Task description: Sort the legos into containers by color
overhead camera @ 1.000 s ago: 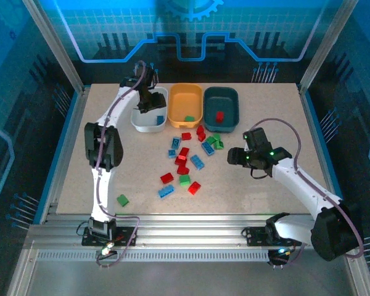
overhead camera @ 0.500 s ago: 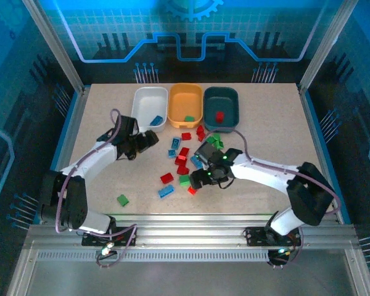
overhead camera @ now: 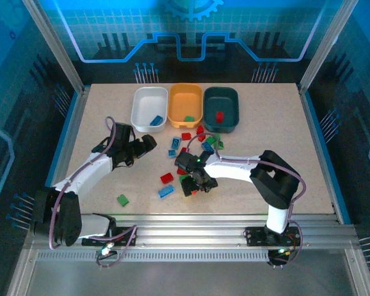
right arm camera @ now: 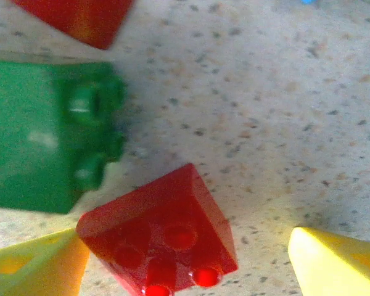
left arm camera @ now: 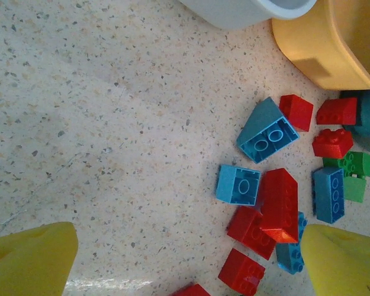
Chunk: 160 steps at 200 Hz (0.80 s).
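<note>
My right gripper sweeps sideways next, drawing the red brick between its open fingers clear of the crowding green brick, then closes around the red brick.
My right gripper [overhead camera: 193,186] hangs low over the front of the lego pile, open. A red brick [right arm camera: 160,237] lies on the table between its yellow fingers. The left finger [right arm camera: 31,266] touches that brick; the right finger [right arm camera: 339,265] stands apart. A green brick [right arm camera: 46,135] sits just beside it. My left gripper [overhead camera: 149,143] is open left of the pile, empty, with blue bricks [left arm camera: 268,131] and red bricks [left arm camera: 279,205] ahead. The white tray [overhead camera: 142,111] holds a blue brick, the orange-yellow tray [overhead camera: 185,98] a green one, the teal tray [overhead camera: 229,105] a red one.
A lone green brick [overhead camera: 123,200] lies near the front left. A red brick [overhead camera: 167,178] and a blue brick [overhead camera: 166,192] sit left of my right gripper. Bare table lies to the far right and along the left side.
My left arm left the white tray and dropped to the pile's left side. My right arm swung in from the right and lowered around a red brick at the pile's front.
</note>
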Available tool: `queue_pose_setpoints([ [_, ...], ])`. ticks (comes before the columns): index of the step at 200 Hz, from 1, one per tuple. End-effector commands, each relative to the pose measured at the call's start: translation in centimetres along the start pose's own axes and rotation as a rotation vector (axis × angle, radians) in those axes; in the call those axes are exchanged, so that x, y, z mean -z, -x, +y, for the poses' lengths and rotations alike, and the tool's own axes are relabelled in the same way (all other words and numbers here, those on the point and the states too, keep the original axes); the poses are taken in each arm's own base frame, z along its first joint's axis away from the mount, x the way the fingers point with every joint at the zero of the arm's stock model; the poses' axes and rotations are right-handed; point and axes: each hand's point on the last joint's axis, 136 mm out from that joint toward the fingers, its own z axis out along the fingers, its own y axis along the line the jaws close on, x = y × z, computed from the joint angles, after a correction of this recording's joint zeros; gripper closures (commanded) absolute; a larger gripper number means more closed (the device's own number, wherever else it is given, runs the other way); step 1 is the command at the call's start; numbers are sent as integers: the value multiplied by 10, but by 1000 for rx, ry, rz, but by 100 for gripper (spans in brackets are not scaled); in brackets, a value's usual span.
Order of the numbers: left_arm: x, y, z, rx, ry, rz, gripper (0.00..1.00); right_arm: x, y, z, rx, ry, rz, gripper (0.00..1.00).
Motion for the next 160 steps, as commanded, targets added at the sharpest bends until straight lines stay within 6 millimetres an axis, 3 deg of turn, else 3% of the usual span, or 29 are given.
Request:
queue_pose_setpoints([
  [1,6,2,-7,-12,-44,-9,5,1,-7,-35,-45,-123,18,16],
  [50,2,2,-13,-1,-74,-2,5,17,-10,-82,-97,-129,-9,18],
  [81,-1,0,-17,4,-89,10,4,22,-3,-96,-108,-144,-25,18],
  [110,-1,-2,-21,-5,-94,19,3,24,2,-79,-158,-32,-36,16],
  [142,-2,-3,-26,-15,-101,21,2,22,13,-58,-337,93,-65,14],
  [160,-2,-3,-29,-22,-102,25,1,19,18,-68,-433,40,-102,14],
])
